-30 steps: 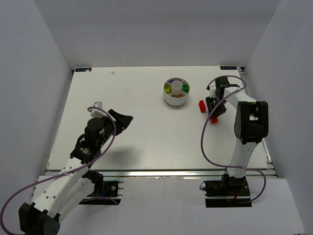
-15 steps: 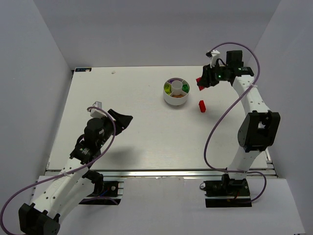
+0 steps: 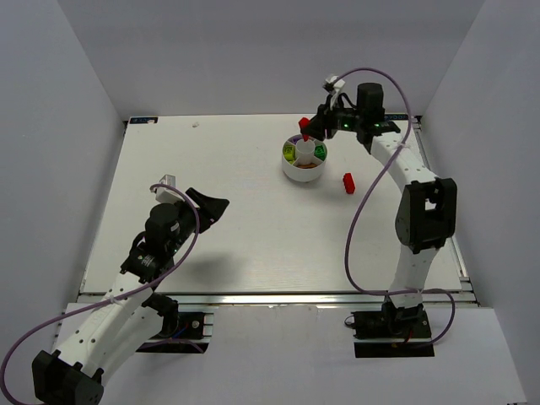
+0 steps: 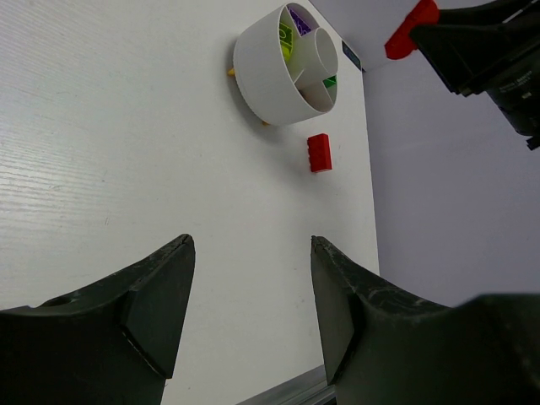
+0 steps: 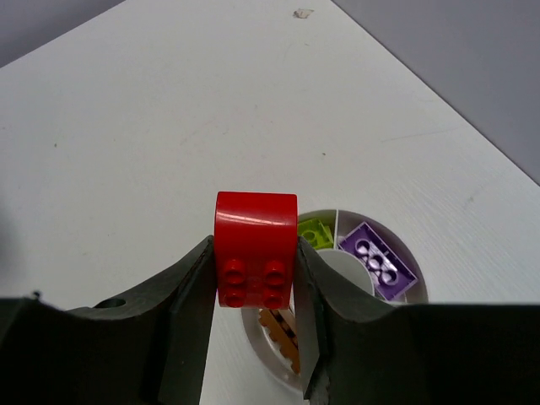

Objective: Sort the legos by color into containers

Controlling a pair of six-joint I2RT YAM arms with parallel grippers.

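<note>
The robot next needs to lower its right gripper over the dish's center cup (image 3: 305, 148) (image 5: 348, 270) below it to let go of the red lego, since the outer sections hold other colors.
My right gripper (image 5: 254, 261) is shut on a red lego (image 5: 255, 247), held in the air over the round white dish (image 3: 304, 170). From above, the same red lego (image 3: 305, 123) hangs at the dish's far edge. Its containers hold a purple lego (image 5: 378, 261), a yellow-green lego (image 5: 315, 230), an orange lego (image 5: 282, 332) and a dark green lego (image 3: 321, 152). A second red lego (image 3: 348, 182) lies on the table right of the dish. My left gripper (image 4: 251, 287) stands open with nothing in it, over the table's near left part, far from the dish.
White walls enclose the white table (image 3: 245, 202) at the back and on both sides. A purple cable (image 3: 363, 202) loops beside the right arm. A metal rail (image 3: 270, 295) runs along the table's near edge.
The right arm has lifted the red lego from the table right of the dish and carried it up and leftward over the dish. The left arm has not moved.
</note>
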